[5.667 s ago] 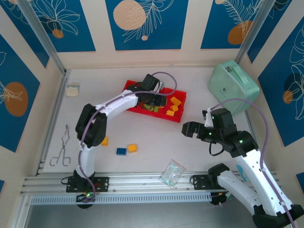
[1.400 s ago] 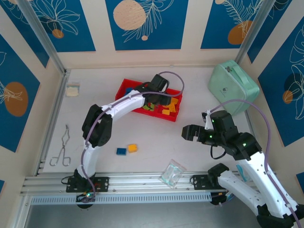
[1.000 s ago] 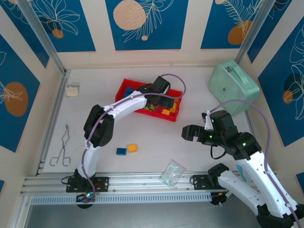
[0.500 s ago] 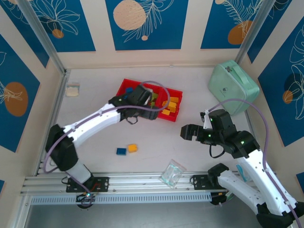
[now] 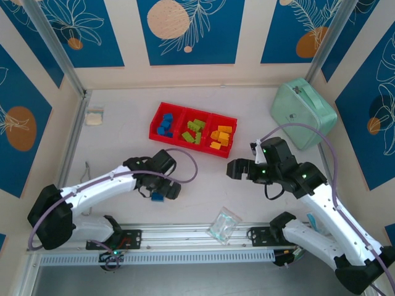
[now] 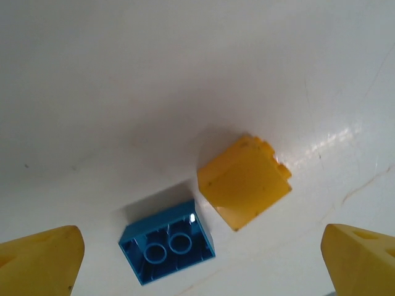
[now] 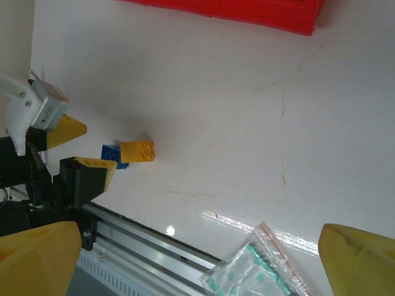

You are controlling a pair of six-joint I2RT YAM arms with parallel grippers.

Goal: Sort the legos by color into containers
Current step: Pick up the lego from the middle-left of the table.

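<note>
The yellow brick (image 6: 243,182) is below, right beside the blue one. Next, my left gripper should move its fingers away from the blue one and lower them around the yellow one.
The containers are three compartments of a red tray (image 5: 185,142): blue legos (image 5: 165,123) on the left, green ones (image 5: 194,129) in the middle, orange-yellow ones (image 5: 221,137) on the right. Two loose legos lie on the table near the front: a blue brick (image 6: 168,248) upside down and a yellow brick (image 6: 243,182) touching its corner. My left gripper (image 5: 165,190) hovers just over them, open, with its yellow fingertips (image 6: 40,259) far apart on either side and nothing held. My right gripper (image 5: 237,169) hangs open and empty above the table's right-middle, and its view takes in both bricks (image 7: 137,151).
A mint-green zipped case (image 5: 302,114) stands at the back right. A clear plastic bag (image 5: 223,225) lies by the front aluminium rail (image 5: 185,237). A small beige item (image 5: 94,117) sits at the far left, near the wall.
My left arm has swung back from the red tray to the table's front and now hangs over the two loose bricks, jaws opened wider. The right gripper has shifted slightly left.
</note>
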